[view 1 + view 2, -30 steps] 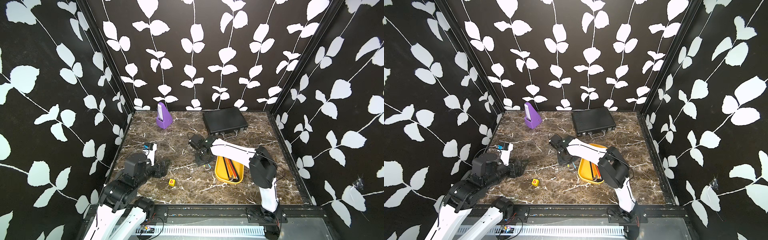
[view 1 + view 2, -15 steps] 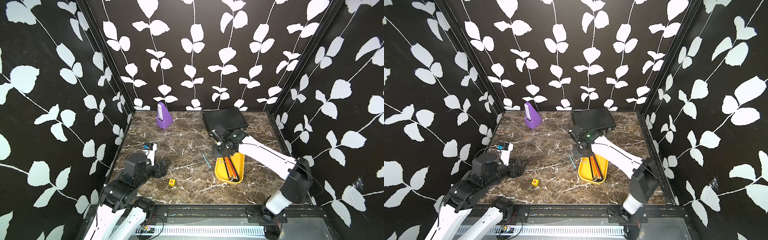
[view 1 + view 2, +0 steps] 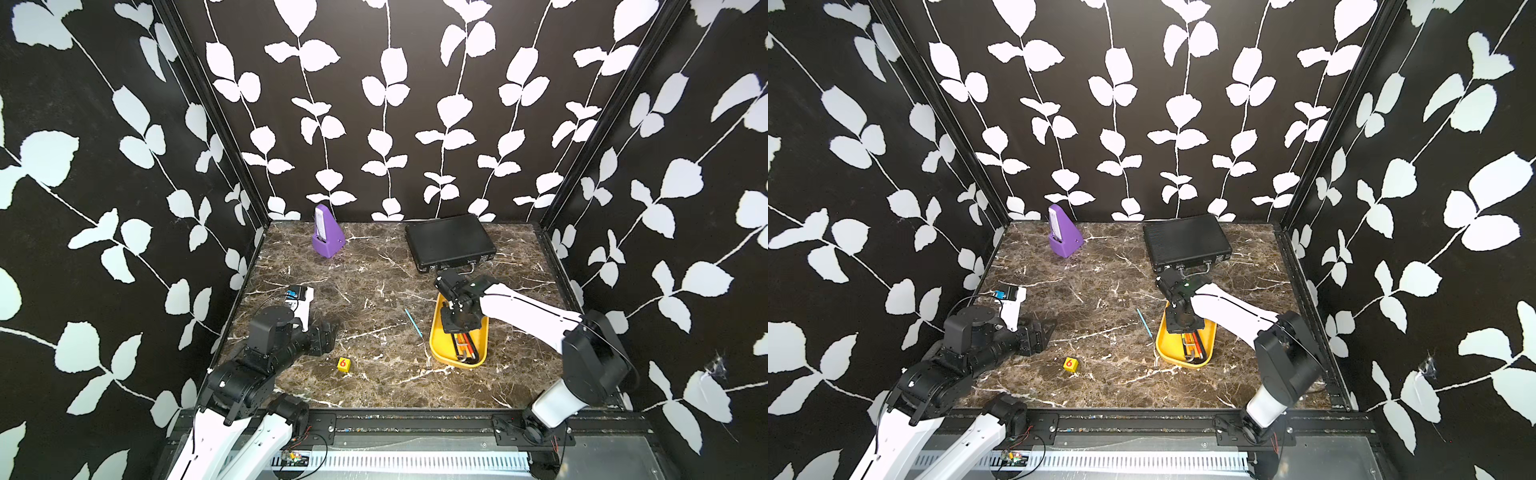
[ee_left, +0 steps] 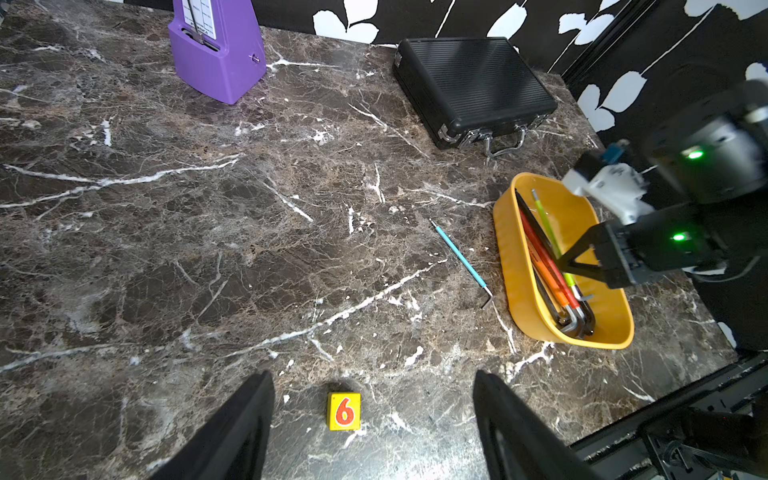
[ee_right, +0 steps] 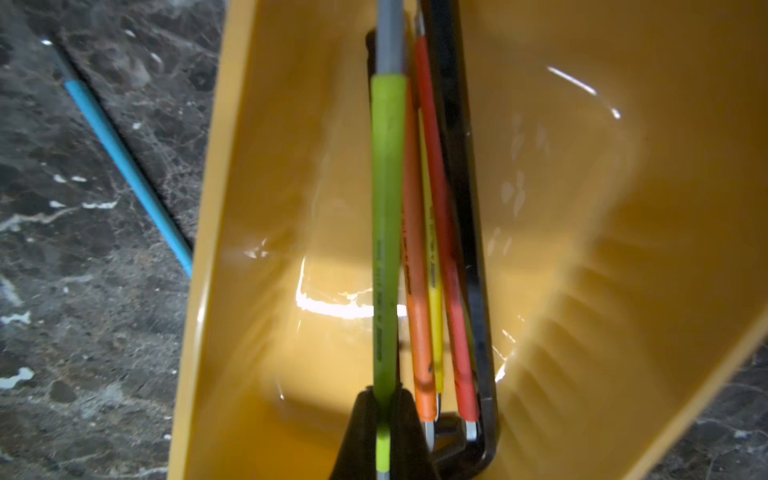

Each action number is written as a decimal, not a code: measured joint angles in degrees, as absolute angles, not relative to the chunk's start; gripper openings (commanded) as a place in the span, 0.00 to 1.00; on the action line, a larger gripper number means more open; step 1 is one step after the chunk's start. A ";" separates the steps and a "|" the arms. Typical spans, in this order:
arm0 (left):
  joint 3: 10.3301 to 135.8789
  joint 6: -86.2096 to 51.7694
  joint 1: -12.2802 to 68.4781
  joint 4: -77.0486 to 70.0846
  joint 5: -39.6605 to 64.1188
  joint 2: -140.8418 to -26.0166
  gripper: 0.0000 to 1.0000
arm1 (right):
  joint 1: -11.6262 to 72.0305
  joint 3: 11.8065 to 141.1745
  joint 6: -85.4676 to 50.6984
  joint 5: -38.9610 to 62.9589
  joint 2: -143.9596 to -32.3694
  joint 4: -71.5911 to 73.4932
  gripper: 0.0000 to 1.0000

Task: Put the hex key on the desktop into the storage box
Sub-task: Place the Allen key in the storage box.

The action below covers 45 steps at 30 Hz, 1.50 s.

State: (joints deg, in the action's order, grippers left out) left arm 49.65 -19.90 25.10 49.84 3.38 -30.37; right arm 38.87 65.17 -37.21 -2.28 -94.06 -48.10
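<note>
Next, my right gripper lowers into the yellow storage box (image 5: 216, 208) and releases the green-sleeved hex key, as the box's bottom beside the orange hex key (image 5: 345, 340) lies below.
My right gripper (image 5: 384, 399) is shut on a green-sleeved hex key (image 5: 386, 208), held lengthwise over the inside of the yellow storage box (image 5: 216, 208). Orange (image 5: 415, 249), yellow, red (image 5: 444, 228) and black hex keys lie in the box beside it. In both top views the right gripper (image 3: 457, 328) (image 3: 1183, 328) hangs over the box's far half (image 3: 434, 345) (image 3: 1160, 345). A blue hex key (image 3: 413, 322) (image 4: 459, 257) lies on the desktop (image 3: 374, 291) just left of the box. My left gripper (image 4: 374, 376) (image 3: 328, 336) stands open and empty near the front left.
A purple metronome (image 3: 326, 232) stands at the back left. A black briefcase (image 3: 449, 241) lies at the back right, just behind the box. A small yellow cube marked 6 (image 3: 343, 364) (image 4: 344, 411) sits on the marble in front of the left gripper.
My right arm has swung from the middle of the desktop, left of the box, to over the box with the green hex key. The left arm has not moved.
</note>
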 measured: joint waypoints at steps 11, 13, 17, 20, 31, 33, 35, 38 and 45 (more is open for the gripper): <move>49.65 -19.90 25.10 49.84 3.38 -30.37 0.76 | 38.87 64.01 -37.06 -1.65 -99.11 -44.77 0.00; 49.65 -19.90 25.10 49.84 3.38 -30.37 0.76 | 38.87 64.01 -37.06 -1.67 -99.24 -44.71 0.00; 49.65 -19.90 25.10 49.84 3.38 -30.37 0.77 | 38.87 64.01 -37.10 -1.72 -99.26 -44.69 0.15; 49.65 -19.90 25.10 49.84 3.38 -30.37 0.76 | 38.89 64.01 -37.21 -2.09 -99.26 -44.36 0.28; 49.65 -19.90 25.10 49.84 3.38 -30.37 0.76 | 41.74 66.70 -36.58 -6.79 -94.30 -48.27 0.32; 49.65 -19.90 25.10 49.84 3.38 -30.37 0.76 | 43.27 69.69 -36.18 -7.11 -94.48 -49.04 0.31; 49.65 -19.90 25.10 49.84 3.38 -30.37 0.76 | 45.17 74.83 -35.46 -7.33 -96.07 -50.35 0.30; 49.65 -19.90 25.10 49.84 3.40 -30.50 0.76 | 47.44 82.63 -34.00 -7.01 -100.68 -50.83 0.29; 49.65 -19.90 25.10 49.84 3.38 -31.03 0.76 | 49.43 91.98 -31.24 -4.05 -113.06 -51.75 0.30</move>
State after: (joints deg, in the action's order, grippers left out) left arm 49.65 -19.90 25.10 49.84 3.38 -31.03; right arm 49.43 91.98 -31.24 -4.05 -113.06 -51.75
